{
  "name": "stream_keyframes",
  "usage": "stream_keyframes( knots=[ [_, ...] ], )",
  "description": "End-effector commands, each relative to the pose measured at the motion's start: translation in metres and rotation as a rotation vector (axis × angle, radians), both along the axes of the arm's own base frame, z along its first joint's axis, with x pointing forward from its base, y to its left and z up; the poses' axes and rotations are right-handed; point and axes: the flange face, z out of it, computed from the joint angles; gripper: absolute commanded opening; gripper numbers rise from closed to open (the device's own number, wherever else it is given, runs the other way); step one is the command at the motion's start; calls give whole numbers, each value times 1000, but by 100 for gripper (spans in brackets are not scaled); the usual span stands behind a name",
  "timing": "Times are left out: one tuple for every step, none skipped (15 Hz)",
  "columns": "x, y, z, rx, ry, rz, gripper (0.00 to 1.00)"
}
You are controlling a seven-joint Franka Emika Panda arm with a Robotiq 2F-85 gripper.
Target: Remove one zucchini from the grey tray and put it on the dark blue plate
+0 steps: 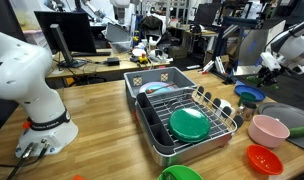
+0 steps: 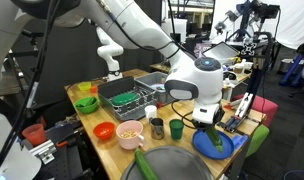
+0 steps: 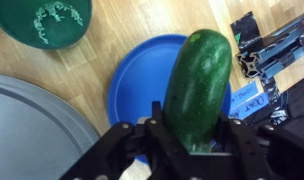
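I will move my gripper down to the middle of the dark blue plate next and let go of the dark green zucchini, because it still hangs above the plate.
In the wrist view my gripper point(image 3: 192, 128) is shut on a dark green zucchini point(image 3: 197, 85), which hangs over the dark blue plate point(image 3: 137, 80). The grey tray point(image 3: 32, 135) lies at the lower left, next to the plate. In an exterior view the gripper point(image 2: 214, 125) is low over the blue plate point(image 2: 217, 148) with the zucchini point(image 2: 218, 141) at the plate. A second zucchini point(image 2: 142, 165) lies on the grey tray point(image 2: 182, 165). In an exterior view the blue plate point(image 1: 249, 93) and the grey tray point(image 1: 292, 118) are at the far right.
A dark tub with a wire rack point(image 1: 182, 115) holds a green plate point(image 1: 189, 123). A pink bowl point(image 1: 267, 130) and a red bowl point(image 1: 264, 158) stand near the tray. A green bowl point(image 3: 42, 20) is beyond the plate. Cups point(image 2: 157, 127) and boxes crowd the table.
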Motion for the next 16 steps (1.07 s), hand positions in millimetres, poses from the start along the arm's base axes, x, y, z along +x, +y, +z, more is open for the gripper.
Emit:
stream_keyframes(
  knots=[
    [15, 1, -10, -6, 21, 72, 22],
    [17, 2, -14, -12, 31, 84, 22],
    [18, 2, -19, -15, 42, 95, 22],
    [19, 2, -24, -17, 52, 103, 22],
    [20, 2, -28, -15, 62, 112, 22],
    [20, 2, -33, -15, 75, 122, 22],
    [20, 3, -39, -14, 88, 132, 22],
    [21, 3, -44, -11, 101, 145, 22],
    [21, 3, -49, -6, 115, 156, 22],
    [21, 3, -53, -6, 125, 165, 22],
    [22, 3, -57, -6, 135, 172, 22],
    [24, 2, -60, -11, 141, 176, 22],
    [26, 0, -62, -17, 147, 179, 22],
    [29, -2, -62, -25, 145, 179, 22],
    [32, -4, -61, -31, 143, 177, 22],
    [35, -6, -61, -38, 144, 177, 22]
  ],
)
